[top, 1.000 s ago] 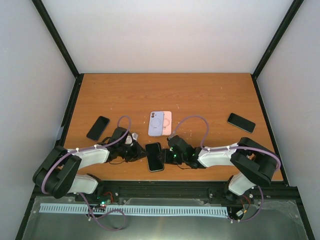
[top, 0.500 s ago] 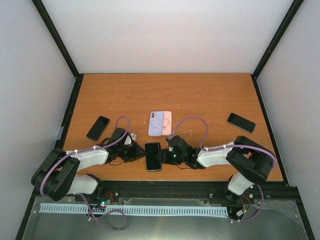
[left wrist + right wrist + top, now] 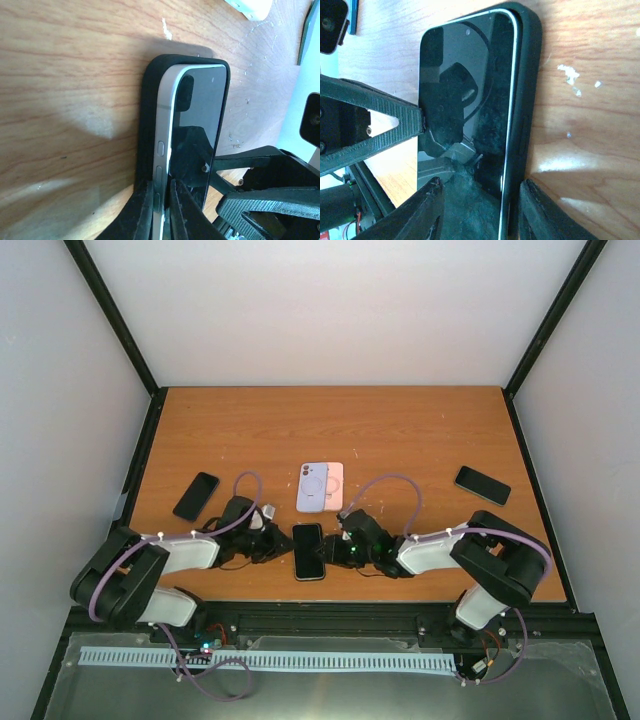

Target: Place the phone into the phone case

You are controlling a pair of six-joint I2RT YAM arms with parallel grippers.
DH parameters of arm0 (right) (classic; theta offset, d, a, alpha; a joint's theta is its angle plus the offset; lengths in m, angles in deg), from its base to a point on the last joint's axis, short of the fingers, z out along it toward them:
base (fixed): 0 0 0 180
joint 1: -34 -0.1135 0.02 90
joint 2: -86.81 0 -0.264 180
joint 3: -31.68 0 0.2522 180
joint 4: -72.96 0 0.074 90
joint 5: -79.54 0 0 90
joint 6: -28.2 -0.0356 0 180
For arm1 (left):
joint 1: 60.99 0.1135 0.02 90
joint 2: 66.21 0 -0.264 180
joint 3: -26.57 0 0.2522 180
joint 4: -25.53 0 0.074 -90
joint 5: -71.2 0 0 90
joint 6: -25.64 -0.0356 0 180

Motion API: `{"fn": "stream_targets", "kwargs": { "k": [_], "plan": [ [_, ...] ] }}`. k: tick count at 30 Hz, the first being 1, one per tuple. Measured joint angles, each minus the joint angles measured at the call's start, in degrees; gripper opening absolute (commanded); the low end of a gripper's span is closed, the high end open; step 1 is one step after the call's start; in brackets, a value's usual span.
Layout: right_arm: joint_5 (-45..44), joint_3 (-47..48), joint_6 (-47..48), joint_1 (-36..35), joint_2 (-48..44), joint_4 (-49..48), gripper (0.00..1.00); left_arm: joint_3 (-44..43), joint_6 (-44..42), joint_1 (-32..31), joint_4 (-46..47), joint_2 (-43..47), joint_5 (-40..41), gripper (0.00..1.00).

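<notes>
The right gripper will tilt flatter next and move toward the left gripper, with its open fingers around the case's side edge (image 3: pixel 322 551) (image 3: pixel 512 204).
The black phone (image 3: pixel 308 551) lies between both arms near the table's front edge. In the left wrist view the phone (image 3: pixel 200 110) sits tilted in the black phone case (image 3: pixel 150 100), its silver side edge raised above the case wall. My left gripper (image 3: pixel 160 184) is shut on that raised edge. In the right wrist view the phone (image 3: pixel 465 90) has its other long edge down inside the case (image 3: pixel 527 75). My right gripper (image 3: pixel 482 184) stands open across that side. One of its fingers is outside the case wall and the other is over the screen.
A lilac case (image 3: pixel 312 487) with a pink one (image 3: pixel 336 482) beside it lies just beyond the phone. A black phone (image 3: pixel 196 496) lies at the left and another (image 3: pixel 482 485) at the right. The table's front edge runs close behind both grippers.
The phone and case have turned a little straighter and shifted slightly away from the front edge. My left jaws have closed tighter on the phone's edge. The right gripper has barely moved.
</notes>
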Motion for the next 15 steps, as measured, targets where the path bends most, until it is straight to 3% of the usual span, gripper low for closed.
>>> {"fn": "stream_targets", "kwargs": {
  "k": [9, 15],
  "plan": [
    [2.97, -2.05, -4.46, 0.57, -0.02, -5.07, 0.41, 1.81, 1.68, -0.09, 2.47, 0.48, 0.17, 0.25],
    [5.75, -3.08, -8.02, 0.57, -0.04, -10.45, 0.41, 4.07, 3.15, -0.24, 2.16, 3.89, 1.55, 0.27]
  ]
}}
